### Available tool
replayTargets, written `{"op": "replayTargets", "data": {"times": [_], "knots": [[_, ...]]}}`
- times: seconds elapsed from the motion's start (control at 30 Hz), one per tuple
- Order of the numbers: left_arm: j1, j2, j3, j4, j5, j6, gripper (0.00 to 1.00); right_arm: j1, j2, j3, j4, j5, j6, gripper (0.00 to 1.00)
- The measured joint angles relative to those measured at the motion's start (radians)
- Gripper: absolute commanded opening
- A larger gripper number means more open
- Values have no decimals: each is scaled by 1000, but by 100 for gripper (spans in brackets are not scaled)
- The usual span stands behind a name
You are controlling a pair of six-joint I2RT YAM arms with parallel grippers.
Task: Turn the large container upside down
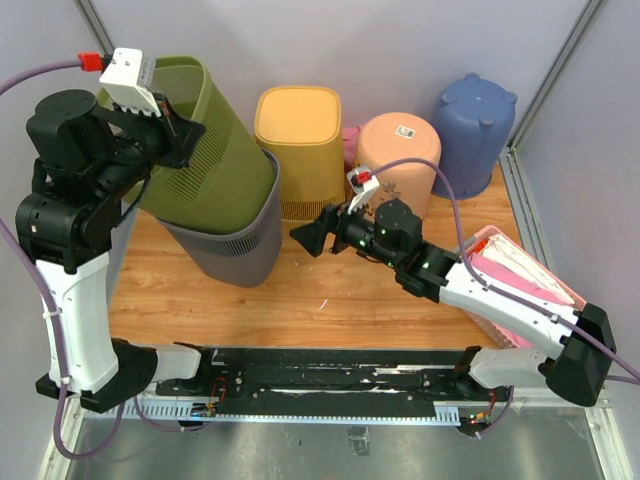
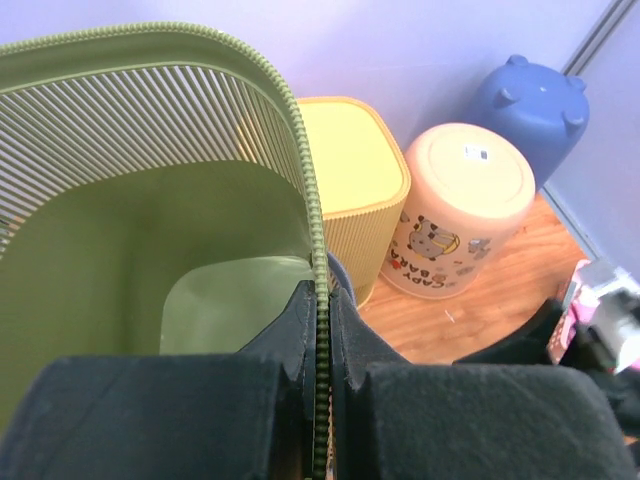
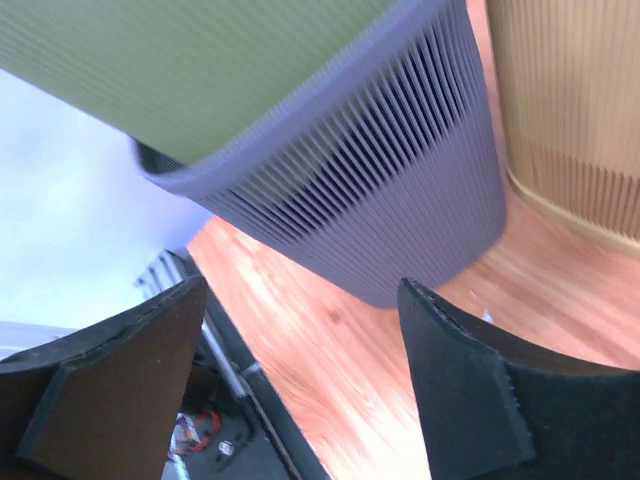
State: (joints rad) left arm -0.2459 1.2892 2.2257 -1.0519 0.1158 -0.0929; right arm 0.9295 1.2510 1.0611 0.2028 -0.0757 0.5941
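Observation:
The green container's base is inside the grey container. I need to lift my left gripper next, swing right in the top view and lower the green container (image 1: 205,150) onto the bare table.
A tall green ribbed container (image 1: 205,150) leans left, its base nested inside a grey ribbed container (image 1: 235,245) that stands on the wooden table at the left. My left gripper (image 1: 185,130) is shut on the green container's rim (image 2: 300,150), one finger inside and one outside; in the left wrist view the gripper (image 2: 322,330) clamps the ridged edge. My right gripper (image 1: 308,240) is open and empty, just right of the grey container and apart from it. The right wrist view shows the gripper (image 3: 300,340), the grey container (image 3: 400,200) and the green one (image 3: 200,60) above it.
A yellow ribbed container (image 1: 298,140) stands behind the grey one. A peach container (image 1: 400,150) and a blue one (image 1: 475,115) sit upside down at the back right. A pink tray (image 1: 520,270) lies under the right arm.

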Motion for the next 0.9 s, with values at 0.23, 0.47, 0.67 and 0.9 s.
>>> {"op": "replayTargets", "data": {"times": [0.23,0.47,0.67,0.9], "knots": [[0,16,119,7,4,-1,0,-1,152,-197,123,11,3,55],[0,-55,134,38,39,-2,0,0,449,-37,235,-27,13,54],[0,-116,134,63,60,-8,0,15,692,266,283,-47,70,55],[0,-164,134,113,98,-39,0,31,832,446,288,-56,124,57]]}}
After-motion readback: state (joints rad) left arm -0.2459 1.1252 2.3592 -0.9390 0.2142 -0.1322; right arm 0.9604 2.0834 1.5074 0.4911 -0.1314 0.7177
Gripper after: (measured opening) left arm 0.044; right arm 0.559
